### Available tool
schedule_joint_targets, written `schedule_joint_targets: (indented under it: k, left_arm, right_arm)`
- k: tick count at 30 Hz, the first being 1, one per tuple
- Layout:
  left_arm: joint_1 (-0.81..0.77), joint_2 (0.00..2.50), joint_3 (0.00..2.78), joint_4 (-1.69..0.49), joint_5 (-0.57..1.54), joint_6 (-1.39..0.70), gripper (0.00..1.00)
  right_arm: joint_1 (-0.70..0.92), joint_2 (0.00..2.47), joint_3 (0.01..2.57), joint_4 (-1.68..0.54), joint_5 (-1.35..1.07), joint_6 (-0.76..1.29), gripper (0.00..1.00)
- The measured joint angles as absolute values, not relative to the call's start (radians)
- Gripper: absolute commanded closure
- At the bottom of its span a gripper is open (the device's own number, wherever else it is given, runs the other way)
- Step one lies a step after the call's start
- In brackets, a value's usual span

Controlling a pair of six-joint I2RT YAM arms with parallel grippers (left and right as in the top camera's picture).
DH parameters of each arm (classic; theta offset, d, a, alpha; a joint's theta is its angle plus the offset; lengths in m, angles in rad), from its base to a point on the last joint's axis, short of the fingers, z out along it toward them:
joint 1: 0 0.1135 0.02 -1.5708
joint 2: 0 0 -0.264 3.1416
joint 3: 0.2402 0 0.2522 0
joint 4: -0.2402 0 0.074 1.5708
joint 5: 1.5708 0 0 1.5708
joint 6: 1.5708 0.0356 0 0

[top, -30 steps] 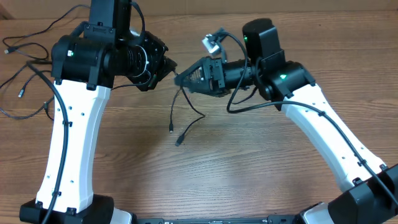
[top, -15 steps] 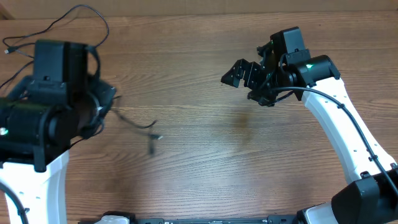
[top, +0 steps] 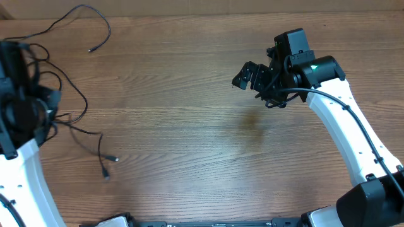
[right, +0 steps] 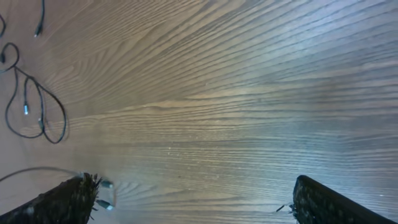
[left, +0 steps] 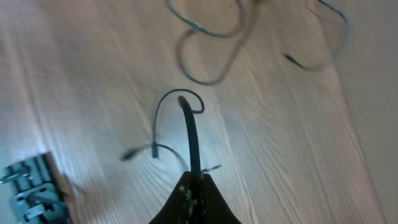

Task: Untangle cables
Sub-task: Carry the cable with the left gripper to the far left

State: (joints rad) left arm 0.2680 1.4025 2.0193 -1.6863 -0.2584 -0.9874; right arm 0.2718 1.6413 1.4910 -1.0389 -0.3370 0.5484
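My left gripper goes back and to the left in the overhead view next, then down, taking the thin black cable away from loops lying beyond.
My left gripper (left: 194, 183) is shut on a thin black cable (left: 191, 134), which runs forward from the jaws and curls into a small loop. In the overhead view the left arm (top: 19, 107) is at the table's far left. The cables (top: 82, 123) trail from it to the right and end in two small plugs (top: 113, 159). Another cable (top: 95, 16) loops at the back left. My right gripper (top: 245, 72) hovers open over bare wood at the right. Its fingers (right: 336, 202) hold nothing.
More loose cable loops (left: 211, 56) lie on the wooden table (top: 202, 145) beyond the left gripper. The right wrist view shows cable loops (right: 31, 106) far off to its left and two plug ends (right: 104, 193) beside its left finger.
A second ago both grippers were together at mid-table by the cable. The left arm has swept to the far left, dragging the cable along. The right arm has drawn back right.
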Motion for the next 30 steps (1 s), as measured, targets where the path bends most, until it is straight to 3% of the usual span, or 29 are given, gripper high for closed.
schedule_joint_targets:
  k: [13,23,30]
  left_arm:
    - [0.633,1.510,1.853,-1.618,-0.262,-1.079,0.96]
    - [0.834,1.623,1.852,-1.596,-0.276,-1.234,0.96]
    - [0.923,1.701,1.852,-1.538,-0.417,-1.271,0.96]
  right_arm:
    - [0.272,1.641,1.491,-1.032,-0.314,0.549,0.00]
    - [0.272,1.641,1.491,-1.032,-0.311,0.549,0.00]
    - [0.272,1.641,1.491,-1.032,-0.310,0.549,0.00]
